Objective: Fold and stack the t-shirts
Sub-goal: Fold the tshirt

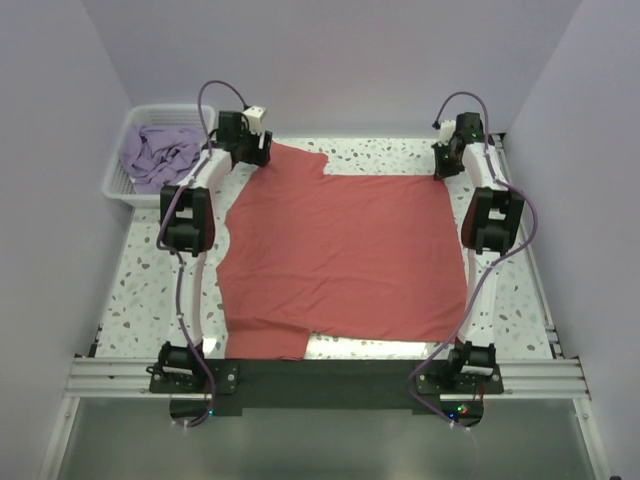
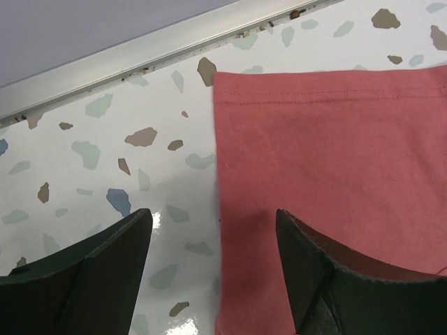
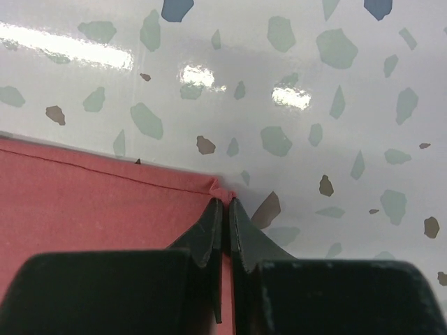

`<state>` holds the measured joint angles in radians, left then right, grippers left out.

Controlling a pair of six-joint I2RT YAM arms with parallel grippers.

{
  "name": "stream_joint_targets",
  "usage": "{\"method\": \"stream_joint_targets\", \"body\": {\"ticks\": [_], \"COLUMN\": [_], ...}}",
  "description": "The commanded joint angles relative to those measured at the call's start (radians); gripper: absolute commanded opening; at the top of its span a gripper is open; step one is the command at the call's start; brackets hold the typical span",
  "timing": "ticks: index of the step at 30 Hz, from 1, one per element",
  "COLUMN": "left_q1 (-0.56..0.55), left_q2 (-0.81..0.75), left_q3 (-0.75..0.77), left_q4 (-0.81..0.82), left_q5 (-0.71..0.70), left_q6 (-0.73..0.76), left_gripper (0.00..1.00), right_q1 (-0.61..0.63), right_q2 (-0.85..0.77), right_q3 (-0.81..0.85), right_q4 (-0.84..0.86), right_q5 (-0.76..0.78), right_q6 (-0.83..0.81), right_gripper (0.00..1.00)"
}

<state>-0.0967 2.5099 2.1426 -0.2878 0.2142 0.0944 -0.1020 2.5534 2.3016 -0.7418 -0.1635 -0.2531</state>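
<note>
I should bring my left gripper down onto the coral-red shirt's side edge near its far corner (image 2: 222, 222) and close it there, because that edge already runs between its open fingers.
The coral-red t-shirt (image 1: 340, 255) lies spread flat over the speckled table. My left gripper (image 1: 262, 152) is open at its far left corner, low over the shirt's side edge; in the left wrist view the gripper (image 2: 213, 230) straddles that edge of the shirt (image 2: 328, 181) with nothing held. My right gripper (image 1: 443, 165) is at the far right corner; in the right wrist view the gripper (image 3: 223, 202) is shut on the pinched hem corner of the shirt (image 3: 98, 202). The lavender-purple t-shirt (image 1: 160, 152) lies crumpled in the basket.
The white lattice basket (image 1: 128, 135) stands at the far left, on the table's corner. A metal rail (image 2: 140, 52) runs along the table's far edge near the left gripper. Purple walls close in the sides and back.
</note>
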Motion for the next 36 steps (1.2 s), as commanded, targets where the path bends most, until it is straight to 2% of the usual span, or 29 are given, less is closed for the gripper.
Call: {"method": "stream_joint_targets", "body": {"ticks": [1, 8, 12, 16, 19, 23, 26, 28, 29, 31, 36], "left_q1": [0.006, 0.003, 0.003, 0.000, -0.005, -0.001, 0.005, 0.009, 0.012, 0.020, 0.038], "left_q2": [0.032, 0.069, 0.073, 0.049, 0.030, 0.087, 0.090, 0.072, 0.066, 0.052, 0.018], "left_q3": [0.057, 0.083, 0.080, 0.030, -0.001, 0.077, 0.117, 0.117, 0.117, 0.128, 0.116], "left_q4": [-0.021, -0.045, -0.053, -0.051, -0.025, -0.048, -0.022, 0.018, 0.032, 0.061, 0.122], "left_q5": [-0.032, -0.032, 0.020, 0.146, 0.172, 0.128, 0.117, 0.108, 0.108, 0.116, 0.148], "left_q6": [-0.007, 0.001, -0.022, -0.056, -0.079, -0.088, -0.085, -0.085, -0.085, -0.082, -0.065], "left_gripper": [0.76, 0.74, 0.68, 0.64, 0.61, 0.47, 0.26, 0.16, 0.07, 0.00, 0.00], "right_q1": [-0.004, -0.004, -0.002, -0.004, -0.004, -0.004, -0.004, -0.004, -0.004, -0.004, -0.005], "right_q2": [0.031, 0.007, 0.001, -0.004, -0.005, -0.010, -0.024, -0.033, -0.044, -0.054, -0.091], "right_q3": [-0.011, -0.053, -0.059, -0.065, -0.065, -0.065, -0.071, -0.073, -0.071, -0.071, -0.073], "right_q4": [-0.059, -0.044, -0.042, -0.039, -0.039, -0.044, -0.042, -0.038, -0.031, -0.021, 0.021], "right_q5": [-0.005, -0.041, -0.044, -0.047, -0.047, -0.056, -0.073, -0.077, -0.079, -0.083, -0.091], "right_q6": [-0.014, -0.032, -0.035, -0.040, -0.043, -0.046, -0.046, -0.038, -0.035, -0.020, 0.003], "right_gripper": [0.00, 0.00, 0.00, 0.00, 0.00, 0.00, 0.00, 0.00, 0.00, 0.00, 0.00]}}
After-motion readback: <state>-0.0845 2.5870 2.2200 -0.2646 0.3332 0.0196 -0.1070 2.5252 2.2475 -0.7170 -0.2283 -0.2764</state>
